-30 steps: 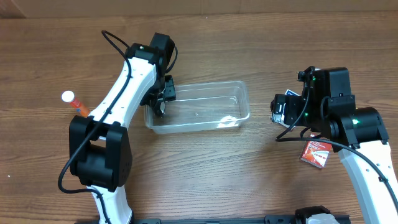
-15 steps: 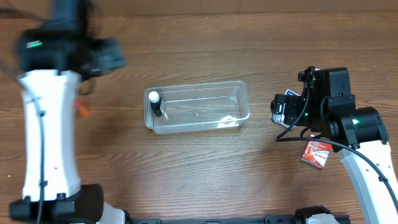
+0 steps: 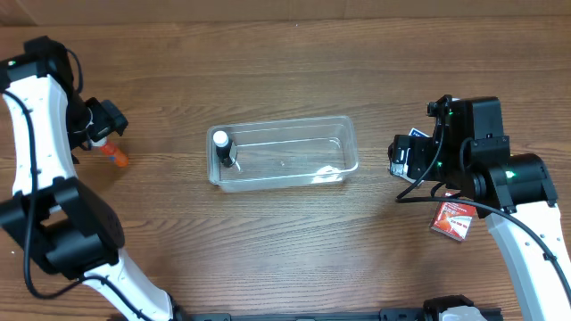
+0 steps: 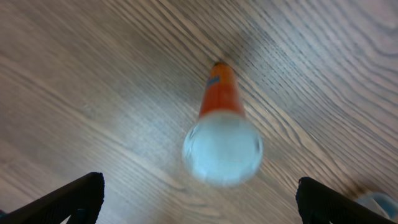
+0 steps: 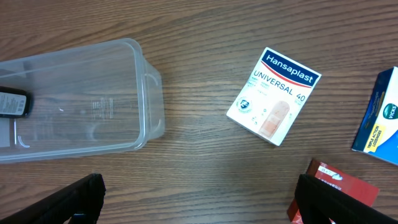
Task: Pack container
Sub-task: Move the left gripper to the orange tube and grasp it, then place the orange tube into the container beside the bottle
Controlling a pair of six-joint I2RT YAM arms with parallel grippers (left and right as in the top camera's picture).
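Next, my left gripper lowers past the white cap onto the orange bottle's upper body [image 3: 109, 150], because the bottle stands upright with its cap between the open fingers.
The container [image 3: 343, 143], a clear shallow tub, lies at the table's middle. A small dark bottle with a white cap [image 3: 223, 147] stands in its left end. In the right wrist view the container [image 5: 93, 106] is at upper left, with the dark bottle [image 5: 12, 102] at its far end. My left gripper [image 3: 98, 127] hangs open at the far left, right above an upright orange bottle [image 3: 117, 158]. From the left wrist, the orange bottle's white cap [image 4: 222, 146] sits just ahead of my open left gripper [image 4: 199, 202], untouched. My right gripper [image 3: 399, 160] stands open over bare wood [image 5: 199, 199].
Right of the container lie a white Hansaplast box [image 5: 273, 95], a blue box [image 5: 379, 118] and a red box [image 5: 336, 186]. The red box [image 3: 452, 220] sits beside the right arm, and a corner of the blue box [image 3: 417, 134] shows behind it.
My left gripper opened, left the dark bottle in the container's left end, and swung far left to above the orange bottle. The right arm has not moved.
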